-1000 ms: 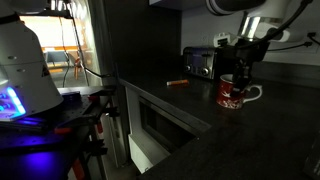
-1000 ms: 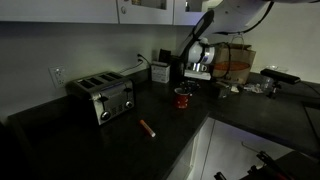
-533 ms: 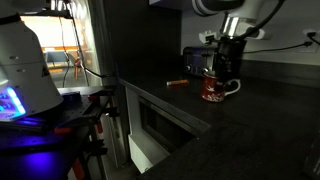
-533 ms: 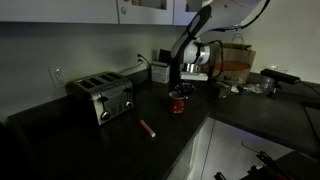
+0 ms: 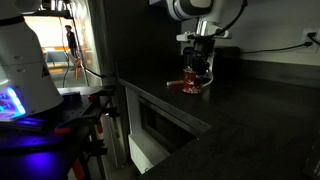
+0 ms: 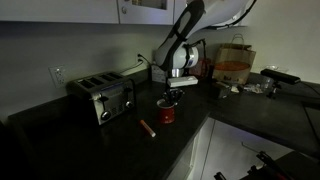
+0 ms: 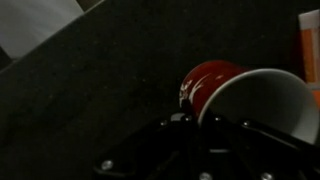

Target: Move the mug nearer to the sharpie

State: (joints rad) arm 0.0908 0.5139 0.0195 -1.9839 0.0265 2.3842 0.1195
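Note:
My gripper moves toward the toaster next and lets go of the mug on the counter close beside the sharpie [image 6: 148, 128], since that spot is on the gripper's toaster side.
The red mug [image 5: 192, 83] with a white pattern hangs in my gripper [image 5: 199, 68], at or just above the dark counter. In the other exterior view the mug [image 6: 166, 111] is under my gripper [image 6: 170, 97]. The thin orange-red sharpie [image 6: 148, 128] [image 5: 173, 84] lies on the counter a short way in front of the mug; its end also shows beside the mug. In the wrist view the mug [image 7: 210, 82] fills the right centre, its pale inside facing the camera, with my gripper [image 7: 208, 120] shut on its rim. The handle is hidden.
A black-and-silver toaster [image 6: 101, 97] stands on the counter beyond the sharpie. A paper bag and clutter [image 6: 232, 70] sit at the back of the side counter. The counter's front edge [image 5: 170, 105] drops off to a machine with a blue light [image 5: 20, 100].
My gripper has carried the mug across the counter toward the sharpie and the toaster. The mug is now close to the sharpie.

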